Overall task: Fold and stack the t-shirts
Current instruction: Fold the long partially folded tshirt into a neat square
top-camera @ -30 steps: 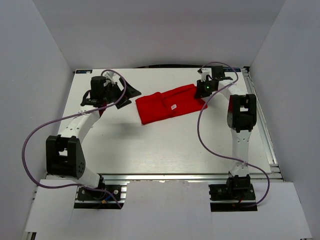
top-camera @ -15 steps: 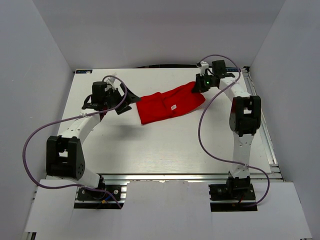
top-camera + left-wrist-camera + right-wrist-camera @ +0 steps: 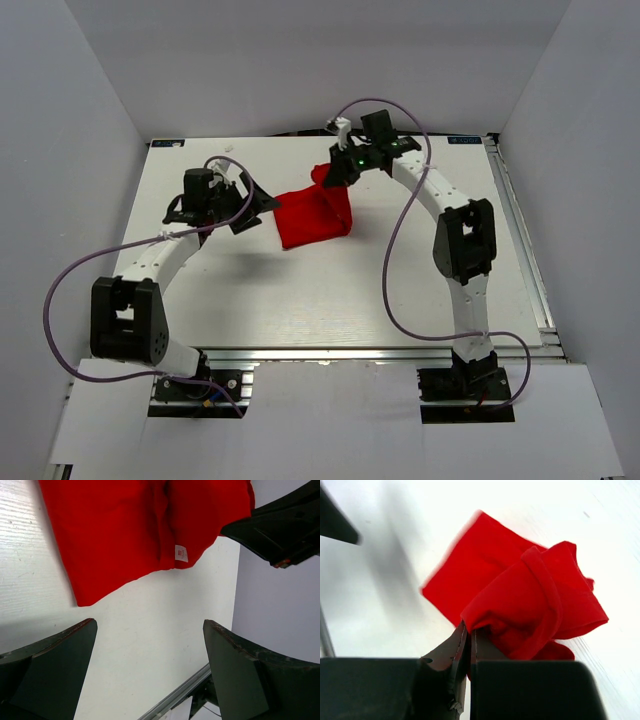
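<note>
The t-shirt's flat part [image 3: 298,221] [image 3: 474,562] lies below my right gripper and to its left in the top view, so my right gripper will next fold the t-shirt's lifted end down over it and let go.
The red t-shirt [image 3: 312,215] lies partly folded at the back middle of the white table. My right gripper [image 3: 335,172] is shut on the shirt's right end and holds it lifted over the rest of the cloth; the wrist view shows the bunched red fabric [image 3: 530,600] pinched at my fingertips [image 3: 468,630]. My left gripper [image 3: 258,204] is open and empty just left of the shirt's left edge. In the left wrist view the shirt [image 3: 130,530] lies ahead of the open jaws, its small white label [image 3: 181,553] showing.
The white table [image 3: 330,290] is bounded by grey walls at the back and sides. A metal rail [image 3: 530,270] runs along the right edge. Purple cables loop from both arms.
My right gripper has carried the shirt's right end up and to the left, over the rest of the shirt. The cloth now lies shorter and doubled. My left gripper has edged slightly toward the shirt.
</note>
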